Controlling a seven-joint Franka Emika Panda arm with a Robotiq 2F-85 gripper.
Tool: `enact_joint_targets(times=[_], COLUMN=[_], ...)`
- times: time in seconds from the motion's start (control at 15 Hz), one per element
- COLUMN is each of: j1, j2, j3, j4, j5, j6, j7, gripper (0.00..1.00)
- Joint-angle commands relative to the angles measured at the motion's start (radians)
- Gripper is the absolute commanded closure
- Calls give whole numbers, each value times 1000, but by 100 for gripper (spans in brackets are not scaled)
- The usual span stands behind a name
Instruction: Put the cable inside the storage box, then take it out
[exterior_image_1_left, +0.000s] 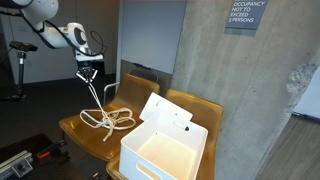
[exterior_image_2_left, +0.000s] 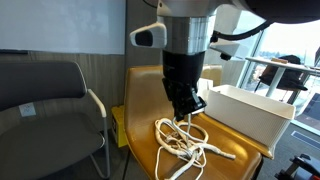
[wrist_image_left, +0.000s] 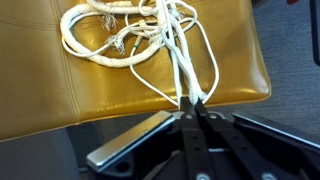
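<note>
Most of the cable already lies on the chair's brown seat beside the open storage box (exterior_image_1_left: 165, 145), so next my gripper should lift a little, shift toward the box and release the pinched parts of the cable above the seat.
A white cable (exterior_image_1_left: 108, 120) lies in a loose tangle on the brown seat of a chair (exterior_image_1_left: 75, 130), with some strands pulled up. My gripper (exterior_image_1_left: 89, 73) hangs above the seat and is shut on several strands of the cable. It shows in both exterior views, the cable (exterior_image_2_left: 185, 140) trailing down from the gripper (exterior_image_2_left: 184, 112). In the wrist view the fingers (wrist_image_left: 190, 101) pinch the strands and the rest of the cable (wrist_image_left: 130, 40) spreads over the seat. The white storage box (exterior_image_1_left: 165, 145) stands open on the neighbouring chair, its lid leaning back.
A dark grey armchair (exterior_image_2_left: 45, 110) stands beside the brown chair. A concrete wall (exterior_image_1_left: 250, 90) rises behind the chairs. Tables and chairs (exterior_image_2_left: 275, 70) stand near a window. The box (exterior_image_2_left: 250, 110) sits close to the brown seat's edge.
</note>
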Motion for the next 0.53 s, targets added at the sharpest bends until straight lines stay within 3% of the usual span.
enact_joint_targets(times=[0.0, 0.47], j1=[-38, -166], j2=[-3, -52], j3=[8, 13], j4=[39, -8], j5=[41, 209], j6=[-30, 34], j7=[27, 28], gripper=[99, 99])
